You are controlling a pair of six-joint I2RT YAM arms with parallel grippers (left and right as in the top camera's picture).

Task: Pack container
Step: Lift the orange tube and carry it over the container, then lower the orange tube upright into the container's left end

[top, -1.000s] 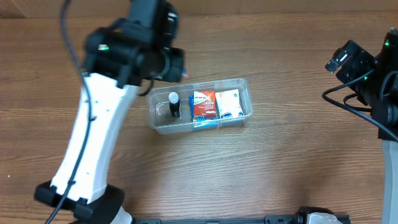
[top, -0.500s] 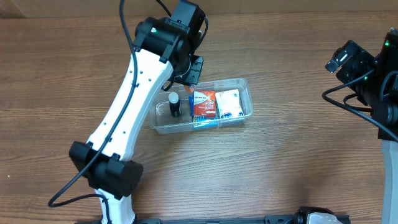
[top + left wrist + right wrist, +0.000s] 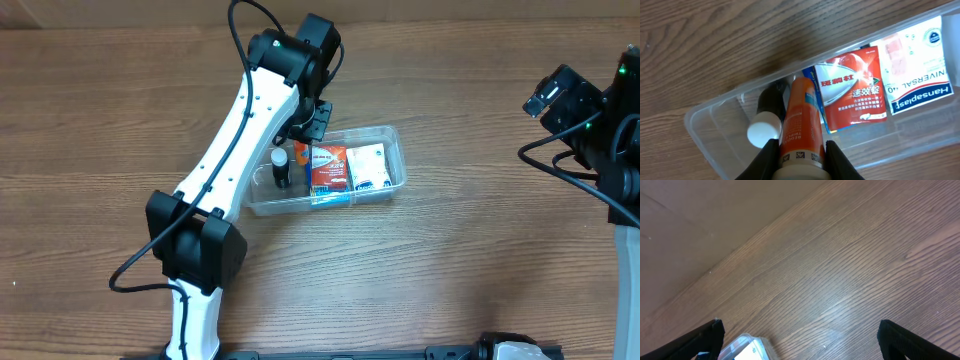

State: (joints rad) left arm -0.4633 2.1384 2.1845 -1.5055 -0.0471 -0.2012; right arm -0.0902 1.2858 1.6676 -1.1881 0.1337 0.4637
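The robot will next move its left gripper down into the gap (image 3: 298,179) between the black bottle and the red packet to let go of the orange tube, because that gap is empty.
The clear plastic container (image 3: 392,136) lies mid-table, also in the left wrist view (image 3: 705,120). Inside are a black bottle with a white cap (image 3: 280,168) (image 3: 766,131), a red-and-white packet (image 3: 328,166) (image 3: 852,87) and a white Hansaplast box (image 3: 367,165) (image 3: 917,60). My left gripper (image 3: 302,148) (image 3: 800,155) is shut on an orange tube (image 3: 799,122) and holds it over the container's left part, between the bottle and the red packet. My right gripper (image 3: 560,95) (image 3: 800,340) is open and empty, high at the far right; a container corner (image 3: 747,347) shows at its view's lower edge.
The white left arm (image 3: 215,210) reaches diagonally from the front left across the table to the container. The table is brown wood (image 3: 450,260). The right arm's black body (image 3: 615,150) stands at the right edge.
The left arm has come down, with only a small shift sideways, bringing the orange tube over the container beside the black bottle. The right arm has not moved.
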